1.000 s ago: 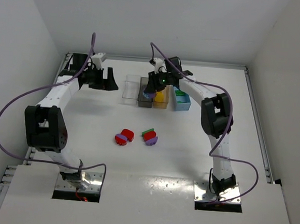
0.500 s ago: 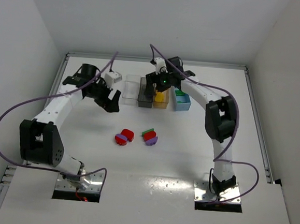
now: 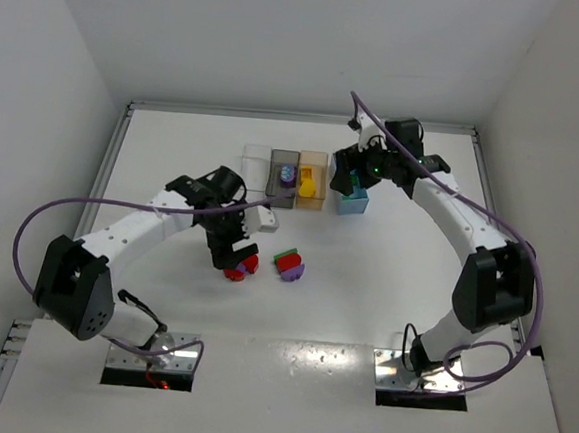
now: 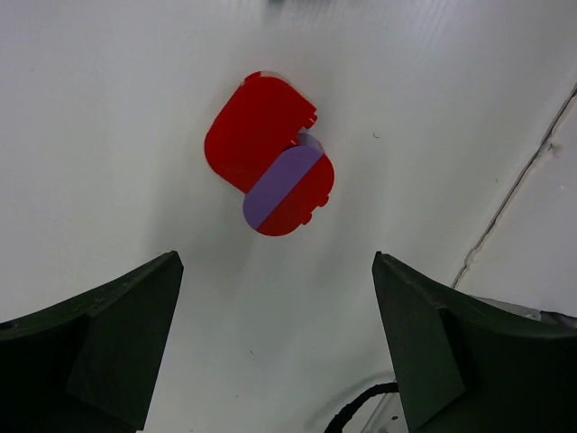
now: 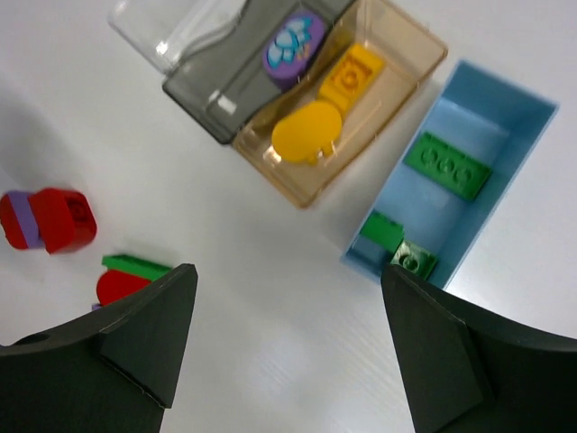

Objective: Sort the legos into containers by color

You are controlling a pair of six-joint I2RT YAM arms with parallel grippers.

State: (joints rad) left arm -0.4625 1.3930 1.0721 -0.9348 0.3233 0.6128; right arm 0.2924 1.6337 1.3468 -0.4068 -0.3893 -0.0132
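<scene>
The left gripper should next move right in the top view and lower its open fingers to either side of the red, green and purple cluster [image 3: 289,264], which is below it on that side.
Two red legos [image 4: 269,168] joined by a purple strip lie on the table just ahead of my open left gripper [image 4: 275,263], which hovers over them [image 3: 234,254]. A red, green and purple cluster [image 3: 289,264] lies to their right. My right gripper [image 5: 288,271] is open and empty, above the table beside the light blue container [image 5: 505,117], which holds green legos [image 5: 446,164]. A purple lego [image 5: 294,47] rests in the smoky grey container [image 5: 203,90]. Yellow legos [image 5: 306,135] sit in the tan container [image 5: 410,50]. The clear container [image 5: 171,27] shows nothing inside.
The four containers stand side by side at the back middle of the table [image 3: 173,167]. White walls close off the back and both sides. Purple cables loop from both arms.
My right gripper opened, left the purple lego in the grey container and moved right to the blue one. My left arm swung from the back left down over the red and purple legos.
</scene>
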